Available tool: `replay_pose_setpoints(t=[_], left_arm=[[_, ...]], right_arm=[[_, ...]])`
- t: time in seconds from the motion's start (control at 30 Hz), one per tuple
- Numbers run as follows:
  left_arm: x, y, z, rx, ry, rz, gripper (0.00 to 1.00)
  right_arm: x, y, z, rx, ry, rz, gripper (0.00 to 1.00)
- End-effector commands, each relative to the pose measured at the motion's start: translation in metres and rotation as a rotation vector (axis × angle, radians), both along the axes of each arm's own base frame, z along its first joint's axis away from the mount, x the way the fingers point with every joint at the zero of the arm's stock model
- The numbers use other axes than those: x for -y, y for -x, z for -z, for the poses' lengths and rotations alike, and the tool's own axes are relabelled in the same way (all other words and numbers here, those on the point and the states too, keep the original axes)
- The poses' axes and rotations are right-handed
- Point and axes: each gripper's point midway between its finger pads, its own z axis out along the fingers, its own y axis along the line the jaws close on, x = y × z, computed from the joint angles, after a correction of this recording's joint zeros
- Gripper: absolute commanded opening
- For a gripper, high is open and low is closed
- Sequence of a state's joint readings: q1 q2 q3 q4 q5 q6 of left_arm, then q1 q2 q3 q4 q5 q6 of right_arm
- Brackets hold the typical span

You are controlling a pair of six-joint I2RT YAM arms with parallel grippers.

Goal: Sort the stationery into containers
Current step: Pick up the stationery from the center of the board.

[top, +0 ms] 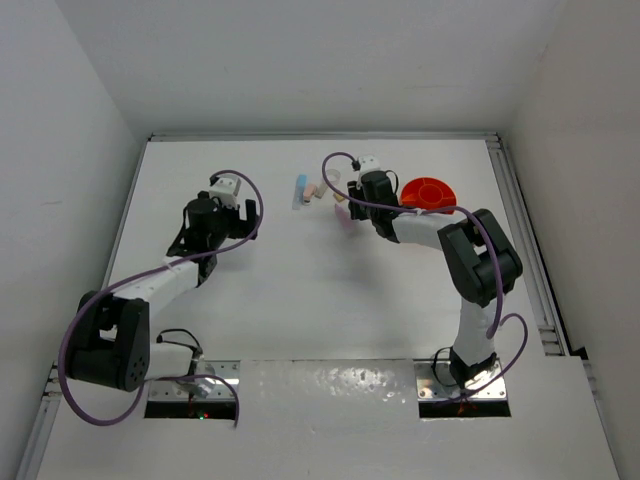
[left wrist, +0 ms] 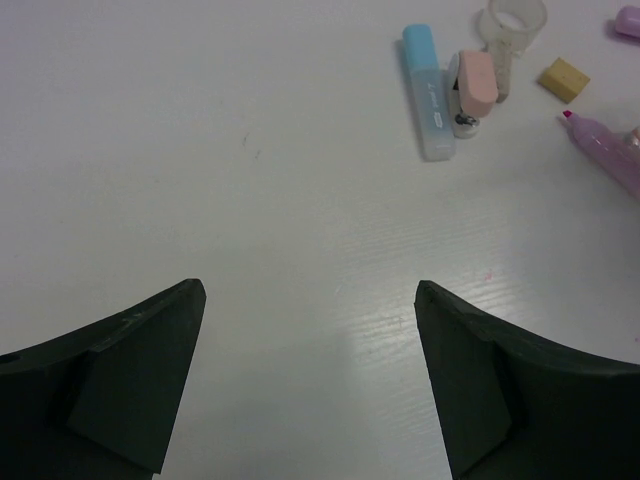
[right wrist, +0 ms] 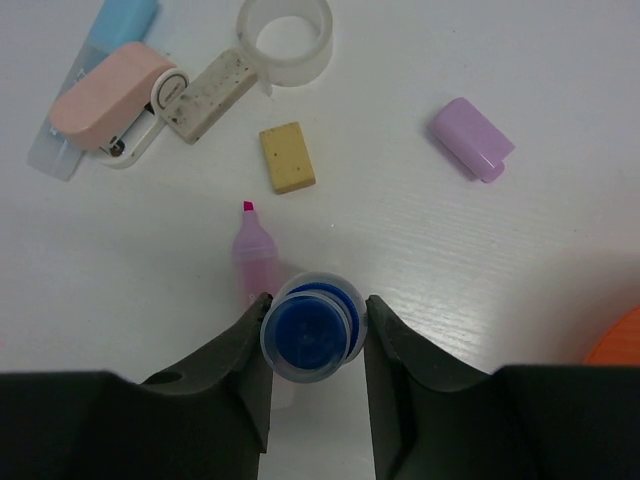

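Note:
My right gripper is about to lift the small blue bottle over the orange tub (top: 427, 194) (right wrist: 621, 345) and then lower it inside, because the tub's raised rim is in the way.
My right gripper (right wrist: 314, 325) is shut on the small blue bottle (right wrist: 310, 332), seen from above, fingers against both its sides. The uncapped pink marker (right wrist: 250, 245) lies under it, tip pointing away. Beyond lie the tan block (right wrist: 287, 156), lilac piece (right wrist: 472, 138), clear ring (right wrist: 285, 35), pink piece (right wrist: 108, 95) and pastel blue piece (right wrist: 110, 30). The orange tub (top: 430, 194) stands just right of my right gripper (top: 351, 204). My left gripper (left wrist: 310, 330) is open and empty over bare table, left of the pile; the pastel blue piece (left wrist: 428, 90) lies ahead of it to the right.
A speckled whitish eraser (right wrist: 208, 95) lies between the pink piece and the clear ring. White walls enclose the table on three sides. A metal rail (top: 525, 240) runs along the table's right edge.

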State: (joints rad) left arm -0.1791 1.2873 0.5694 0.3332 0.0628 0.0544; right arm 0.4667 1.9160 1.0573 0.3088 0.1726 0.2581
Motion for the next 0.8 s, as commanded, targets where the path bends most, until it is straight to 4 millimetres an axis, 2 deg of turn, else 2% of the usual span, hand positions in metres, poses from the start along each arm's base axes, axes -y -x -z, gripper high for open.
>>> replay_pose_setpoints(t=[0.0,0.17,0.23,0.27,0.3,0.33,0.4,0.43,0.47,0.5,0.57,0.63,0.77], left_arm=[[-0.007,-0.021,-0.031,0.104,-0.007,-0.012,0.84],[-0.007,-0.021,-0.032,0.127,0.006,-0.017,0.85],[-0.005,-0.019,-0.031,0.130,0.018,-0.010,0.85],[-0.002,-0.018,-0.029,0.125,0.025,-0.003,0.85],[-0.002,-0.017,-0.029,0.122,0.028,-0.001,0.85],[-0.001,-0.017,-0.029,0.123,0.033,-0.001,0.85],[0.000,-0.016,-0.028,0.122,0.041,-0.002,0.85],[0.001,-0.016,-0.027,0.122,0.041,0.003,0.85],[0.002,-0.016,-0.028,0.133,0.037,0.005,0.85],[0.001,-0.016,-0.028,0.134,0.037,0.000,0.85],[0.001,-0.017,-0.029,0.146,0.034,-0.002,0.85],[0.002,-0.017,-0.028,0.145,0.033,0.000,0.85],[0.003,-0.015,-0.026,0.135,0.030,0.009,0.85]], right_arm=[[-0.007,-0.010,-0.041,0.115,-0.034,-0.004,0.00],[-0.013,-0.009,-0.081,0.184,-0.062,-0.067,0.00],[-0.018,-0.012,-0.119,0.234,-0.101,-0.108,0.00],[-0.016,-0.009,-0.125,0.217,-0.101,-0.115,0.00],[-0.018,-0.012,-0.150,0.246,-0.125,-0.128,0.00],[-0.009,-0.012,-0.177,0.284,-0.141,-0.115,0.00],[0.006,-0.009,-0.200,0.288,-0.143,-0.086,0.00],[0.026,-0.013,-0.208,0.300,-0.130,-0.029,0.00],[0.043,-0.008,-0.217,0.302,-0.116,0.017,0.00],[0.059,-0.009,-0.217,0.298,-0.097,0.066,0.00],[0.106,-0.008,-0.213,0.282,-0.035,0.220,0.00],[0.137,-0.006,-0.205,0.256,0.001,0.309,0.00],[0.166,0.001,-0.190,0.214,0.035,0.390,0.00]])
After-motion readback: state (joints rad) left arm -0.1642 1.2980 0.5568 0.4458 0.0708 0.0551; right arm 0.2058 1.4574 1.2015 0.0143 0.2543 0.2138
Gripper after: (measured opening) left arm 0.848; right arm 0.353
